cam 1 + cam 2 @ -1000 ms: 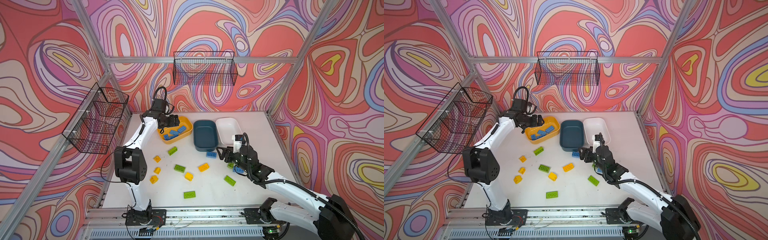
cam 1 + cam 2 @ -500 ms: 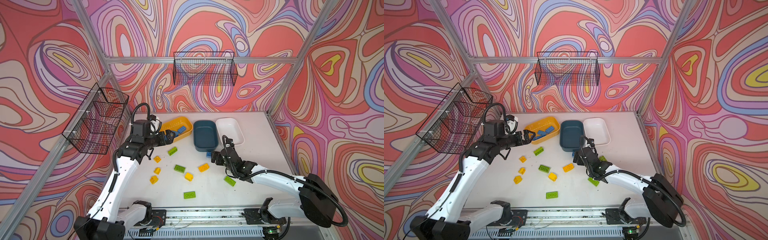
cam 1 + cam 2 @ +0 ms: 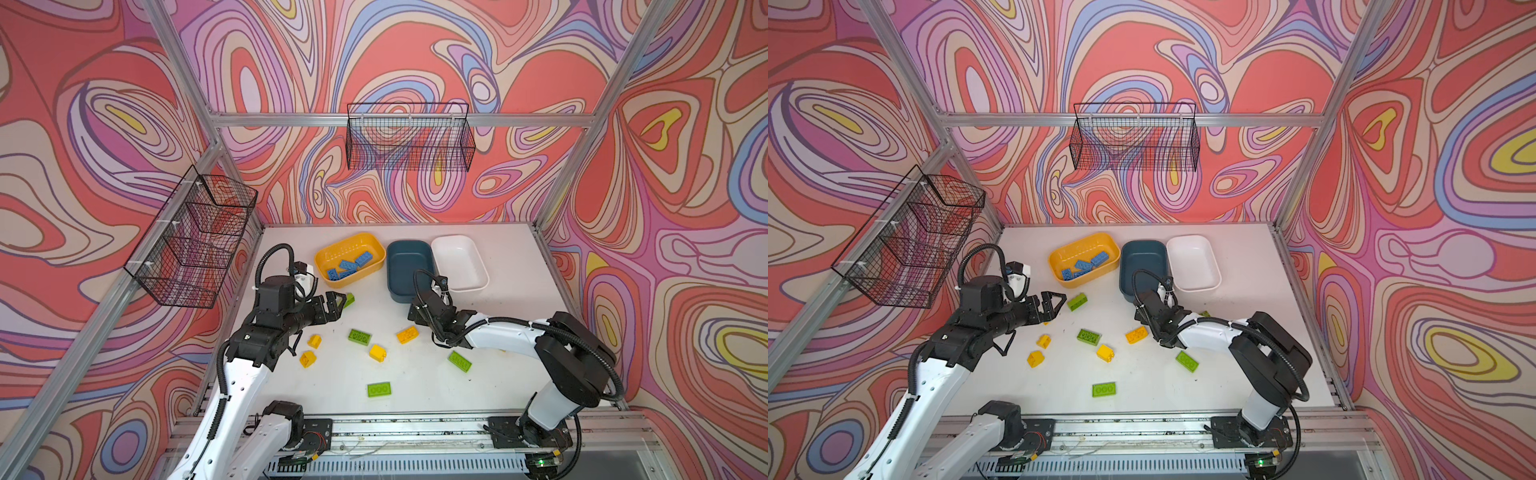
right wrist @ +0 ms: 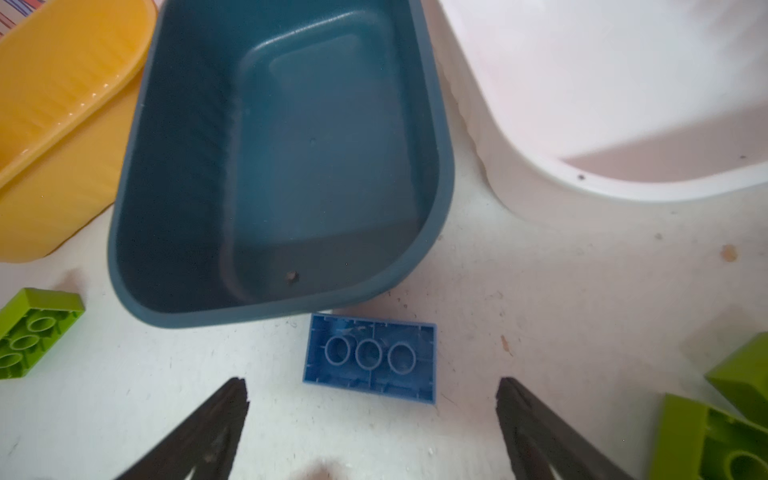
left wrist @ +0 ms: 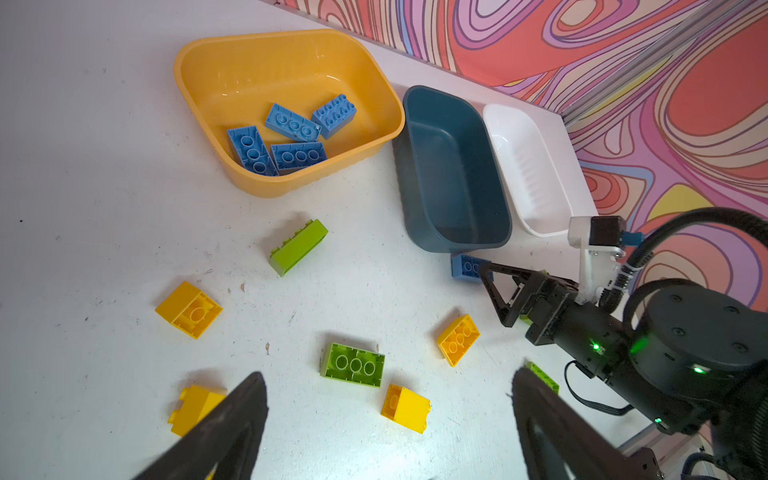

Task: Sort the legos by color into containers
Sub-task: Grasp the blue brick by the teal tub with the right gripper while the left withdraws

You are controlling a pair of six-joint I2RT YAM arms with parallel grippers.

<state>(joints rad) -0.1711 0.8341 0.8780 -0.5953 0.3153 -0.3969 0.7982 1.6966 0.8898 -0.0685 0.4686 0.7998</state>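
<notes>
The right gripper comes down onto the upside-down blue lego (image 4: 369, 357) next and closes across its short ends, as the teal container's near end crowds its far long side.
The yellow container (image 3: 332, 253) holds several blue legos (image 5: 293, 137); the teal container (image 3: 409, 245) and the white container (image 3: 482, 274) beside it show no bricks. An upside-down blue lego (image 4: 370, 357) lies on the table against the teal container's near end (image 4: 266, 311), just ahead of my right gripper (image 4: 372, 415), which is open and empty. My left gripper (image 5: 386, 415) hovers open and empty over loose yellow (image 5: 405, 408) and green (image 5: 352, 365) legos. A green lego on its side (image 3: 349, 300) lies just past the left gripper's tips.
More yellow legos (image 3: 313, 340) (image 3: 407, 334) and green ones (image 3: 459, 360) (image 3: 379, 389) lie scattered across the white table (image 3: 511, 332). Black wire baskets hang on the back wall (image 3: 409, 137) and left wall (image 3: 191, 237). The two grippers face each other across the bricks.
The left arm swung back from over the yellow container to the loose bricks in front of it. The right gripper moved left to the teal container's near end and opened wider.
</notes>
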